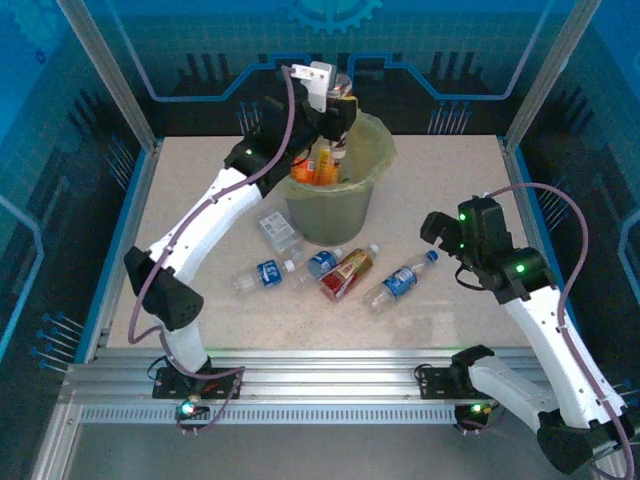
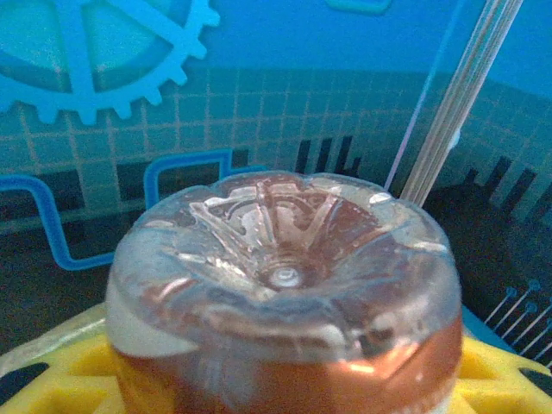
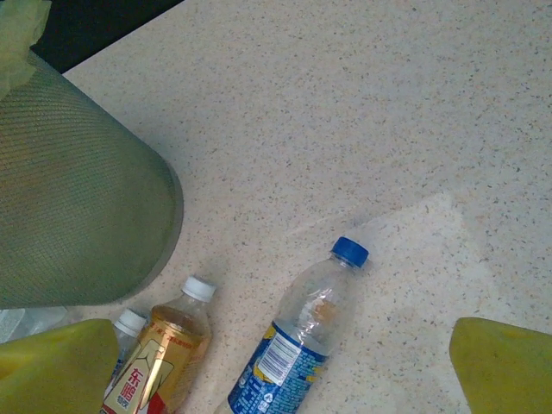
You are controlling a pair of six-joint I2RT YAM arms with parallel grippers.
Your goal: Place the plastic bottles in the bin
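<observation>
The bottle's bottom is still above the bin's rim, so my left gripper will next go down toward the bin's opening [image 1: 361, 164] below and release the bottle there.
My left gripper [image 1: 337, 112] hangs over the bin [image 1: 335, 208], an olive bucket with a yellow-green liner. It is shut on a plastic bottle with a coppery label [image 2: 285, 285], whose clear base faces the left wrist camera between the yellow fingers [image 2: 52, 384]. Orange-labelled bottles [image 1: 312, 165] stand inside the bin. On the table in front of it lie a blue-labelled bottle [image 1: 400, 280], a red-and-gold one [image 1: 347, 273] and two more blue ones [image 1: 322, 262] [image 1: 265, 273]. My right gripper [image 3: 280, 371] is open above the blue-capped bottle [image 3: 297, 332], apart from it.
A flattened clear bottle [image 1: 278, 230] lies left of the bin. Metal frame posts and blue panels wall the table [image 1: 450, 180] on three sides. The bin wall [image 3: 78, 207] stands close to the left of the right gripper's fingers [image 3: 504, 366].
</observation>
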